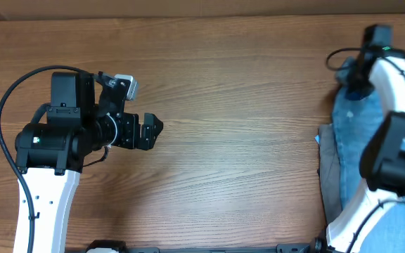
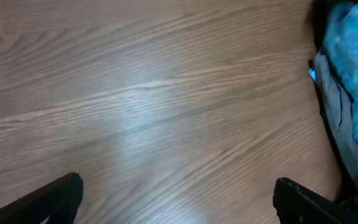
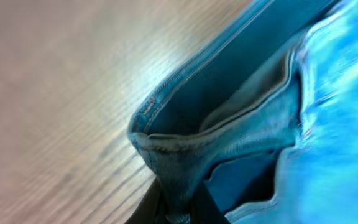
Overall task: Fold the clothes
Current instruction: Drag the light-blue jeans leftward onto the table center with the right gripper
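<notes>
My right gripper lifts the stitched fold next and carries it over the wood toward my left gripper, since the jeans [image 1: 343,133] lie bunched at the table's edge.
The clothes, a pair of light-blue denim jeans [image 1: 343,133], lie bunched at the table's right edge and run out of the overhead view. My right gripper [image 1: 351,86] reaches to their far left corner. In the right wrist view it [image 3: 178,210] is shut on a stitched fold of the jeans [image 3: 229,124], with denim pinched between the dark fingers [image 3: 149,208]. My left gripper [image 1: 157,128] hangs over bare wood at the left, well apart from the jeans. Its fingers [image 2: 55,196] stand wide open with nothing between them; the jeans [image 2: 353,81] show at that view's right edge.
The wooden table [image 1: 238,140] stretches between the two arms. The right arm's white links [image 1: 392,84] pass over the jeans and hide part of them. A black cable [image 1: 5,98] loops behind the left arm.
</notes>
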Robot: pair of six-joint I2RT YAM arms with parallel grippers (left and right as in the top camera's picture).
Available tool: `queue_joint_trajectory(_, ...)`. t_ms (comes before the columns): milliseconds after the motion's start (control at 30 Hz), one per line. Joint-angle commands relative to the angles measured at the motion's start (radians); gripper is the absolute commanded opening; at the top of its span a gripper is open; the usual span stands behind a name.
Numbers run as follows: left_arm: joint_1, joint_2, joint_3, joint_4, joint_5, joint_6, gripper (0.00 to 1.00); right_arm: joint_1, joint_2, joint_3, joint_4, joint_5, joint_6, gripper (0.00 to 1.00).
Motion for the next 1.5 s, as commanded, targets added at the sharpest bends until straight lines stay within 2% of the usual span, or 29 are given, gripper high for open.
queue_joint_trajectory(0, -0.006, -0.005, 0.021, -0.014, 0.019, -0.013, 1.0, -0.057, -0.192, 0.105, -0.017, 0.073, 0.008, 0.04)
queue_joint_trajectory(200, -0.006, -0.006, 0.021, -0.026, 0.019, -0.01, 1.0, -0.098, -0.369, 0.192, -0.046, -0.063, -0.014, 0.04)
queue_joint_trajectory(300, -0.006, -0.006, 0.031, -0.027, 0.018, -0.01, 1.0, -0.063, -0.434, 0.251, -0.048, -0.156, -0.064, 0.04)
queue_joint_trajectory(433, 0.002, -0.006, 0.094, -0.052, 0.009, -0.012, 1.0, 0.047, -0.487, 0.375, -0.067, -0.185, -0.11, 0.04)
queue_joint_trajectory(633, 0.077, -0.006, 0.354, -0.161, 0.006, -0.029, 1.0, 0.361, -0.492, 0.549, -0.08, -0.188, -0.114, 0.04)
queue_joint_trajectory(867, 0.219, -0.006, 0.747, -0.275, -0.077, -0.059, 1.0, 0.805, -0.449, 0.553, -0.039, -0.183, -0.106, 0.04)
queue_joint_trajectory(900, 0.234, -0.006, 0.8, -0.282, -0.082, -0.059, 1.0, 0.867, -0.431, 0.553, -0.045, -0.181, -0.106, 0.08)
queue_joint_trajectory(933, 0.245, -0.006, 0.852, -0.288, -0.093, -0.06, 1.0, 0.924, -0.412, 0.553, -0.057, -0.166, -0.106, 0.2)
queue_joint_trajectory(967, 0.252, -0.006, 0.9, -0.294, -0.108, -0.061, 1.0, 0.972, -0.394, 0.553, -0.074, -0.124, -0.106, 0.43)
queue_joint_trajectory(1033, 0.255, -0.006, 0.986, -0.312, -0.153, -0.069, 1.0, 1.047, -0.367, 0.553, -0.117, 0.026, -0.106, 0.57)
queue_joint_trajectory(1133, 0.255, -0.006, 1.078, -0.343, -0.211, -0.079, 1.0, 1.077, -0.36, 0.553, -0.18, 0.197, -0.036, 0.62)
queue_joint_trajectory(1333, 0.255, 0.01, 1.101, -0.377, -0.213, -0.101, 1.0, 1.006, -0.428, 0.554, -0.192, 0.206, -0.022, 0.67)
queue_joint_trajectory(1467, 0.254, 0.08, 1.07, -0.445, -0.116, -0.078, 1.0, 0.962, -0.53, 0.554, -0.193, 0.206, -0.022, 0.7)
